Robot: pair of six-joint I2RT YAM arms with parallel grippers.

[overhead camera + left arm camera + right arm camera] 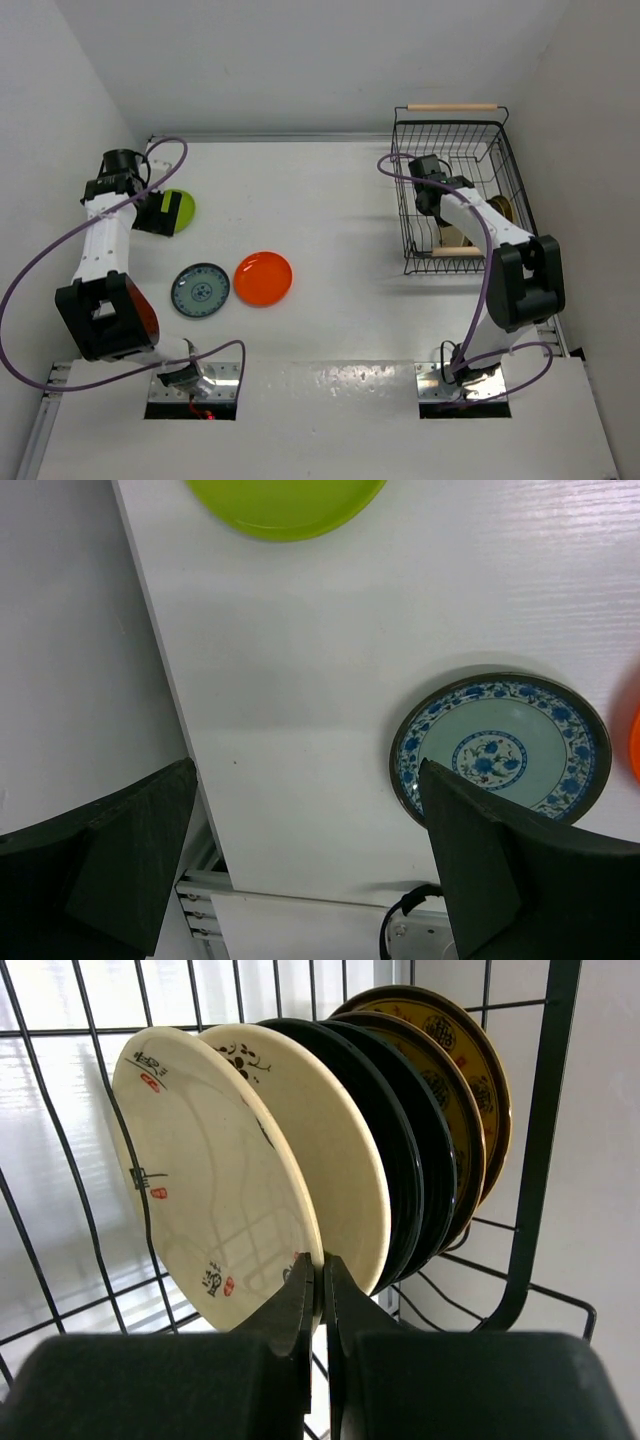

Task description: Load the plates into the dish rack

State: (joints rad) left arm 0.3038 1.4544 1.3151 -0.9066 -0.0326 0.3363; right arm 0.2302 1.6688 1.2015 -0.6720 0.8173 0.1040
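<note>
My left gripper moves back and down onto the wall-side rim of the teal patterned plate next, since that plate lies lower and nearer my base.
Three plates lie flat on the white table: a lime green plate [184, 208] [285, 505], a teal patterned plate [201, 290] [500, 745] and an orange-red plate [263, 278]. My left gripper [163, 212] [308, 780] hangs open over the green plate's left edge, holding nothing. The black wire dish rack [455, 130] [545, 1110] stands at the back right. In it, on edge, stand two cream plates [200, 1160], two black plates [400, 1140] and two gold-brown plates [470, 1070]. My right gripper [432, 195] [322, 1265] is inside the rack, shut on the lower rim of the front cream plate.
The rack has wooden rod handles at its far end [452, 106] and near end [450, 252]. The table's left edge [160, 680] and a white wall run close beside my left gripper. Purple cables [60, 240] loop from both arms.
</note>
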